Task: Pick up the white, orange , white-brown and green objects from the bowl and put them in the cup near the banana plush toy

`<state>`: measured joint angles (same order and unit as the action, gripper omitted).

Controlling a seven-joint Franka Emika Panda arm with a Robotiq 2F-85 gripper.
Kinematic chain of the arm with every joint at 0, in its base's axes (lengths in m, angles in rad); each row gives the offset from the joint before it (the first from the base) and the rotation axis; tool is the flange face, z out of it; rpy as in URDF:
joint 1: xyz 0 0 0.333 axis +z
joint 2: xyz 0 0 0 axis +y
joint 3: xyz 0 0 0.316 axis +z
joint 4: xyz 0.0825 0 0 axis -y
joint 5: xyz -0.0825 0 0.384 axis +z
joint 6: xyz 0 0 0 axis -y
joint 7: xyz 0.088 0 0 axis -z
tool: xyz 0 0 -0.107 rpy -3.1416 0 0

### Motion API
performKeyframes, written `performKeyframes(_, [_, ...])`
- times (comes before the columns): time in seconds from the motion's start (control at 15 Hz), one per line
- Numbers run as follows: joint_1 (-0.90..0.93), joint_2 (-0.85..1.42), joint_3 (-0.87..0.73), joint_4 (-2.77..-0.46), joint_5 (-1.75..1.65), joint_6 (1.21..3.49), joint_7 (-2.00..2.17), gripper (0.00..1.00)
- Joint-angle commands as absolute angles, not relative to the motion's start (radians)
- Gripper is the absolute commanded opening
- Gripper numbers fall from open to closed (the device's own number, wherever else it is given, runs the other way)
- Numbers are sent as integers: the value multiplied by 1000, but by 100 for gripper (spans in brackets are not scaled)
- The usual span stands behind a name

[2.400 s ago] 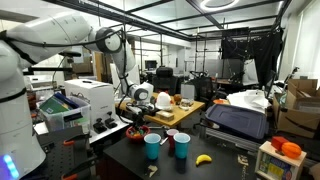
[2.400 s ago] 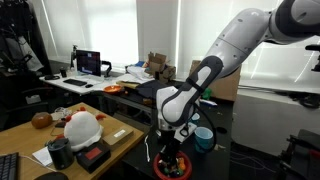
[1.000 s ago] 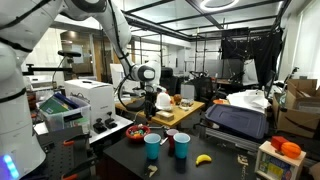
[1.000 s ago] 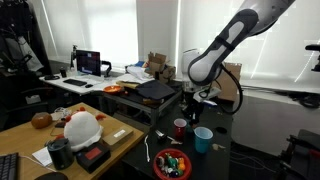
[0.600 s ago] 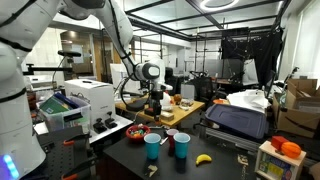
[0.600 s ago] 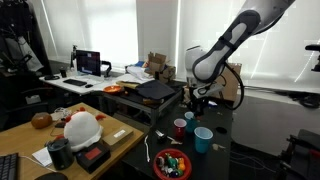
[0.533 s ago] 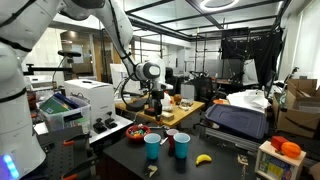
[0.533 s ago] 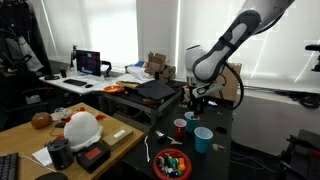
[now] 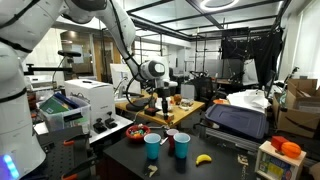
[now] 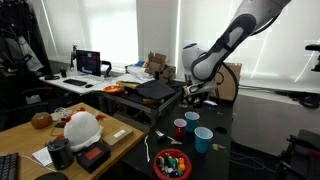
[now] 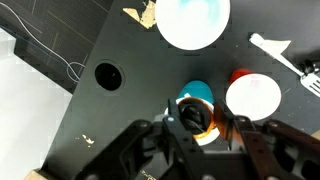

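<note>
I will lower and reach my gripper away from my base, over the opening of the teal cup (image 9: 182, 135) next.
My gripper (image 11: 197, 122) is shut on a small round orange object (image 11: 197, 118). It hangs in the air above the cups in both exterior views (image 9: 165, 98) (image 10: 193, 98). A teal cup (image 11: 195, 92) lies right under the jaws in the wrist view. The bowl (image 9: 138, 131) (image 10: 172, 163) with several coloured objects stands on the black table. Two blue cups (image 9: 152, 146) (image 9: 182, 145) and a red cup (image 9: 171, 134) stand beside it. The yellow banana plush (image 9: 204, 158) lies next to the nearer blue cup.
A wide pale-blue cup (image 11: 193, 20) and a white-inside cup (image 11: 253, 97) flank the teal one. A white machine (image 9: 80, 103) stands beside the table. A wooden desk with a white helmet (image 10: 82, 127) lies beyond the bowl. A round hole (image 11: 106, 74) marks the table top.
The arm has risen from the bowl and swung over to the cups, carrying the orange object. In the last half second it moved only slightly.
</note>
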<state>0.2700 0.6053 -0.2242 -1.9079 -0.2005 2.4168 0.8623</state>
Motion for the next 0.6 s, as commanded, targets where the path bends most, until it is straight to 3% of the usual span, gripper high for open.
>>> performKeyframes(0.0, [267, 667, -242, -1829, -239, 2361, 936, 15])
performKeyframes(0.53, [283, 762, -278, -1703, -329, 2316, 1012, 15])
